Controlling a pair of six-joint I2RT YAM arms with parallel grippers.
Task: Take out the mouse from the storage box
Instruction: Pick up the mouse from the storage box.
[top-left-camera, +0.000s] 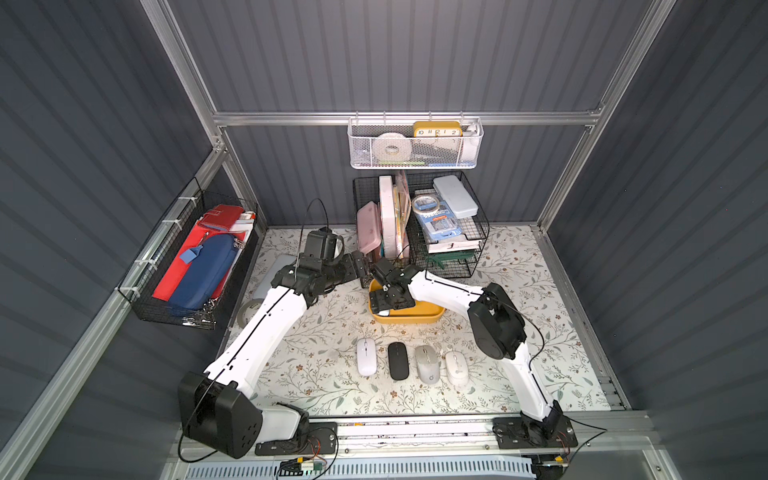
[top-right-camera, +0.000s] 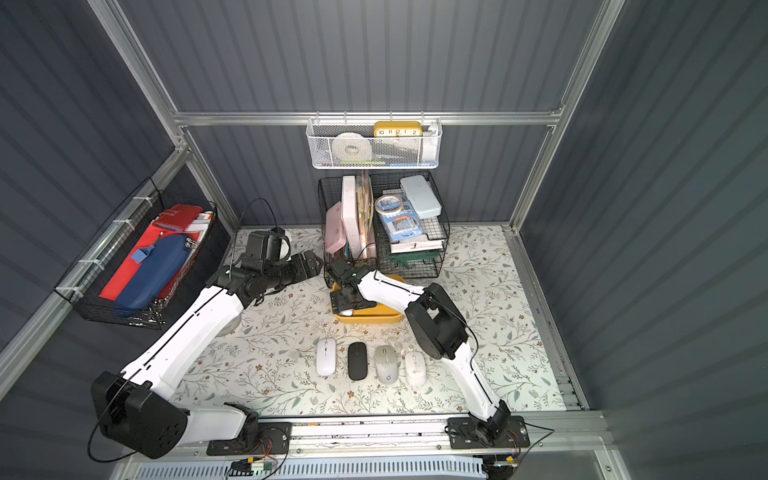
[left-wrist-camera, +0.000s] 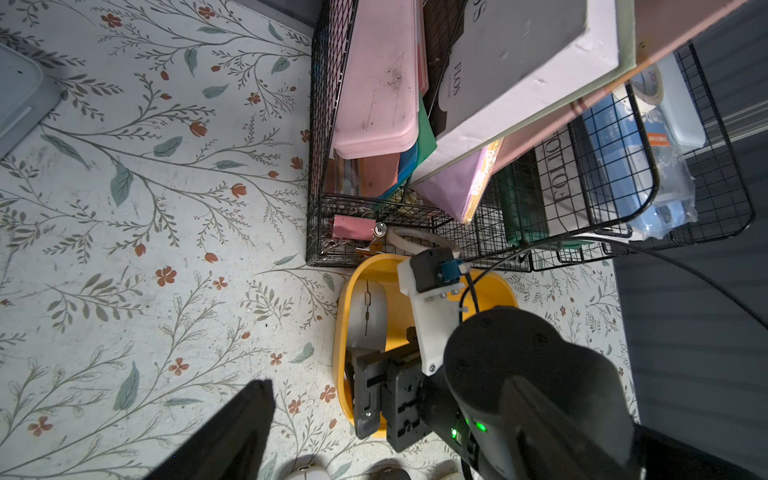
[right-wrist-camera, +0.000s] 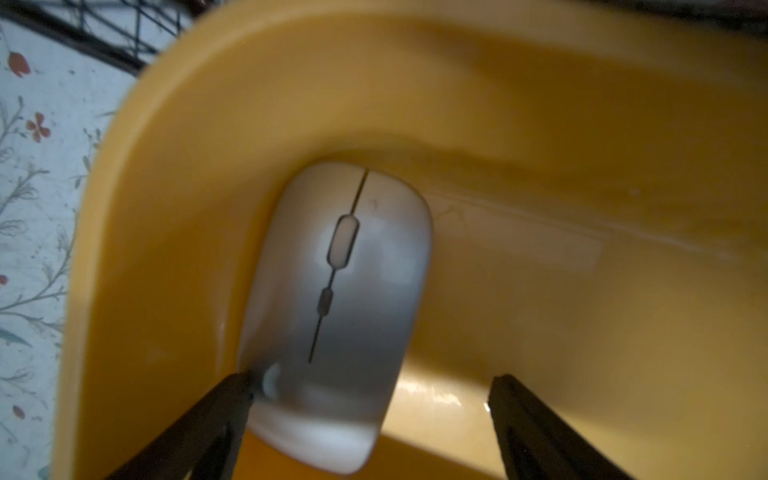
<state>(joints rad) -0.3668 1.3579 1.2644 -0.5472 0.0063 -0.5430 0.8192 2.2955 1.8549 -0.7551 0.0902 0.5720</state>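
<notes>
I need to ease my right gripper outward along to the middle of the mouse (right-wrist-camera: 345, 311) next and then close it, because my fingers are only by the mouse's near end.
The mustard-yellow storage box (top-left-camera: 415, 318) (top-right-camera: 374, 318) stands on the floral mat in front of the black wire baskets. A white mouse (right-wrist-camera: 345, 311) (left-wrist-camera: 368, 307) lies inside it, against one end wall. My right gripper (right-wrist-camera: 372, 380) (top-left-camera: 382, 301) is down in the box and open. One of its fingertips (right-wrist-camera: 241, 386) touches the mouse's side, and the other stands well apart from the mouse. My left gripper (top-left-camera: 362, 266) (top-right-camera: 313, 266) hovers open and empty to the left of the box, next to the basket. Both left fingers show in the left wrist view.
Several mice lie in a row near the front: white (top-left-camera: 366, 356), black (top-left-camera: 398, 360), grey (top-left-camera: 427, 363), cream (top-left-camera: 456, 366). Full black wire baskets (top-left-camera: 419, 224) stand right behind the box. A white mesh basket (top-left-camera: 415, 143) hangs above. A tape roll (top-left-camera: 249, 311) lies at the left.
</notes>
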